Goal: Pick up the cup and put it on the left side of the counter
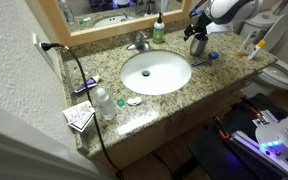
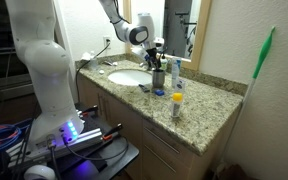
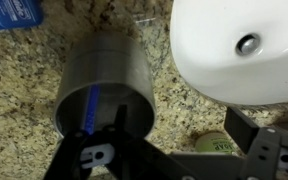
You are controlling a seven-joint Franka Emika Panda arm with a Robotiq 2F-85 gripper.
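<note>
The gripper next needs to go down astride the cup's rim by the basin and close, with one open finger over the cup's opening and the other over bare counter.
The cup (image 1: pixel 198 46) is a dull grey tumbler standing upright on the speckled granite counter (image 1: pixel 104 70), beside the white basin (image 1: pixel 156 72). It also shows in an exterior view (image 2: pixel 158 79) and in the wrist view (image 3: pixel 99 75), with something blue inside it. My gripper (image 1: pixel 196 33) hangs right above it, also seen in an exterior view (image 2: pixel 156 55). In the wrist view the gripper (image 3: pixel 184 135) is open. One finger is over the cup's mouth and the other is over bare counter, with the cup's near wall between them.
A green soap bottle (image 1: pixel 159 30) and chrome faucet (image 1: pixel 139 43) stand behind the basin. A blue toothbrush (image 1: pixel 207 60) lies near the cup. A clear white-capped bottle (image 1: pixel 104 103) and small items sit at the counter's far end. Two bottles (image 2: pixel 177 100) stand near the cup.
</note>
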